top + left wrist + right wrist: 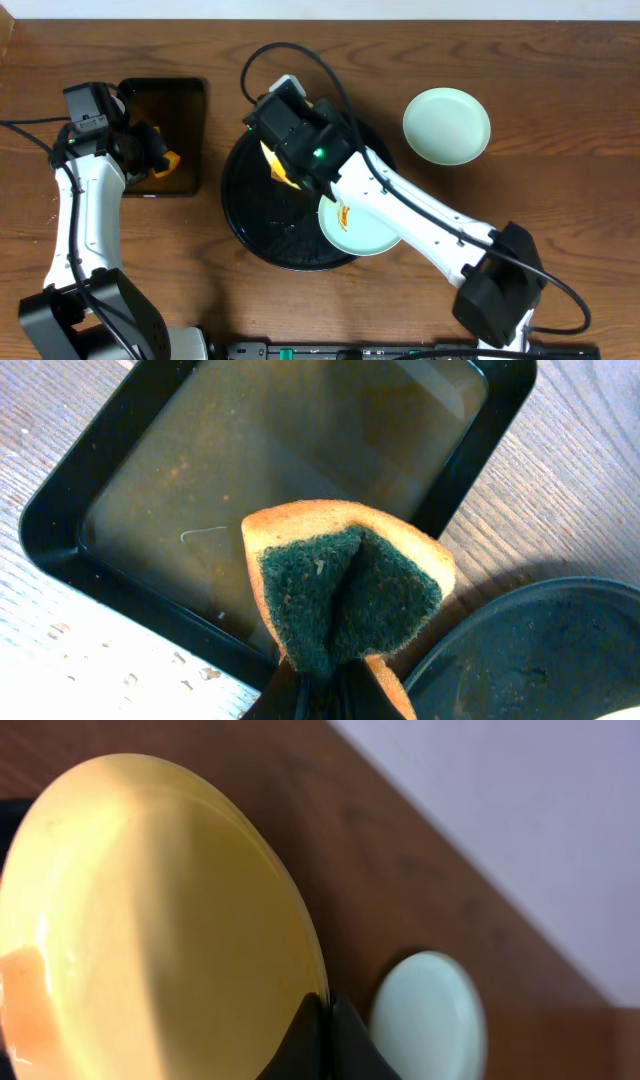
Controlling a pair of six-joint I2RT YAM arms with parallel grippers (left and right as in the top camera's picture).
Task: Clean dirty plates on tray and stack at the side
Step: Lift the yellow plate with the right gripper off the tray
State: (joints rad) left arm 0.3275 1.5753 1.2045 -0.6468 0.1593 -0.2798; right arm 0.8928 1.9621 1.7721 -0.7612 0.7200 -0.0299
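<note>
A mint-blue plate is on the near side of the round tray. My right gripper should next lower the tilted yellow plate, lay it flat on the far part of the round tray and then let go of it.
My right gripper (283, 168) is shut on the rim of the pale yellow plate (270, 158) and holds it tilted over the large round black tray (255, 215). In the right wrist view the fingers (327, 1012) pinch the yellow plate (150, 910), which has an orange reflection at its lower left. A mint-blue plate with an orange smear (358, 228) lies on the tray's right side, partly under my right arm. Another mint-blue plate (447, 125) with no smear showing sits on the table at the right; it also shows in the right wrist view (430, 1020). My left gripper (160, 152) is shut on a sponge (345, 585).
A smaller black rectangular tray (190, 110) with brownish liquid (260, 460) sits left of the round tray; the sponge hangs over its near corner. The round tray's rim (530, 650) lies just right of the sponge. Black cables loop behind the round tray.
</note>
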